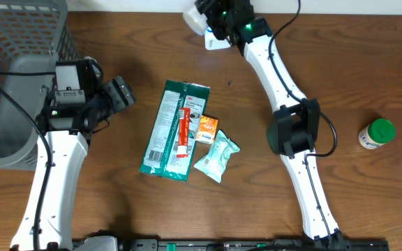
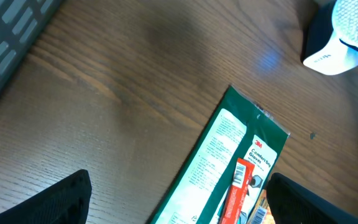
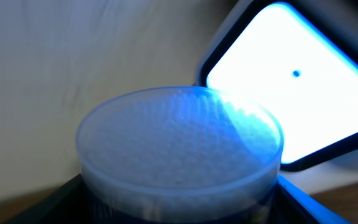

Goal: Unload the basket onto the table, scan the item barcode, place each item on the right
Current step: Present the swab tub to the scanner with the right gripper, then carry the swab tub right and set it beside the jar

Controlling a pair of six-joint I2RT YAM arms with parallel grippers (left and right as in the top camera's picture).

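Observation:
I will next move my right gripper back, to the right in the overhead view and down, and let go of the container [image 1: 194,19] on bare wood near the green-lidded bottle, where there is space.
My right gripper [image 1: 211,17] is at the table's far edge, shut on a round white container [image 3: 179,143] whose frosted flat end faces the wrist camera. The dark fingers [image 3: 303,199] clasp its sides. Just beyond it glows the scanner's bright blue-white window [image 3: 291,81]. From overhead the container [image 1: 194,19] sits beside the scanner [image 1: 216,43]. In the left wrist view the scanner [image 2: 328,53] stands at top right. My left gripper [image 1: 121,93] hangs open over bare wood, left of a green package [image 2: 229,155].
A green package [image 1: 173,129] with a red tube [image 1: 183,132] on it lies mid-table, beside an orange packet [image 1: 206,129] and a teal pouch [image 1: 217,157]. A green-lidded bottle [image 1: 377,134] stands at right. A grey basket [image 1: 19,84] fills the left.

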